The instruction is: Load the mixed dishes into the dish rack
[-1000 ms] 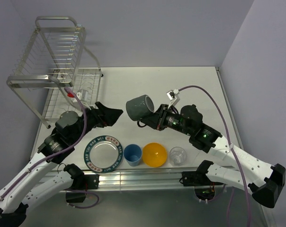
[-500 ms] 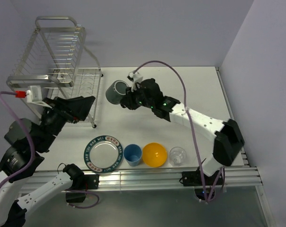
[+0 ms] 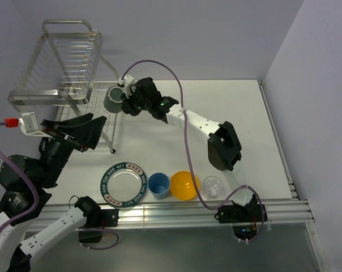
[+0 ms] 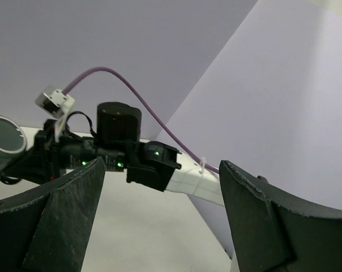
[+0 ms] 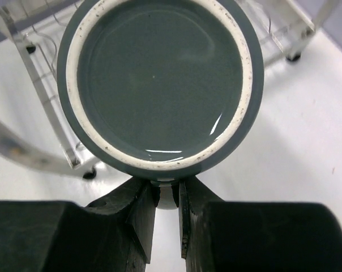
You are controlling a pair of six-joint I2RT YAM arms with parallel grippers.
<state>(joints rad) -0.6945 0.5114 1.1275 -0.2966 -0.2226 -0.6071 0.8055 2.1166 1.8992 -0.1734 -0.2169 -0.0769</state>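
Observation:
The bare wires of the dish rack's lower shelf are under the right gripper and to its left in the top view, so the gripper will next bring the mug [image 3: 113, 99] over, lower it and let go.
My right gripper [image 3: 127, 102] is shut on the handle of the dark green-grey mug [image 3: 113, 99], which hangs tilted at the right edge of the chrome dish rack [image 3: 63, 62], over its lower tier. In the right wrist view the mug's base [image 5: 159, 85] fills the frame above my right gripper [image 5: 168, 198], with rack wires [image 5: 41, 113] behind. My left gripper [image 3: 98, 131] stands open and empty in front of the rack [image 4: 162, 215]. Along the near edge lie the lettered-rim plate [image 3: 123, 183], light blue cup [image 3: 158, 185], orange-yellow bowl [image 3: 184, 185] and clear glass [image 3: 212, 186].
The rack's legs [image 3: 112, 148] stand at the table's left side. A purple cable [image 3: 176, 85] loops above the right arm. Walls close off the back and right of the white table [image 3: 227, 124].
The right arm has carried the mug leftward from mid-table to the rack. The left arm has pulled back left and risen, its gripper staying open.

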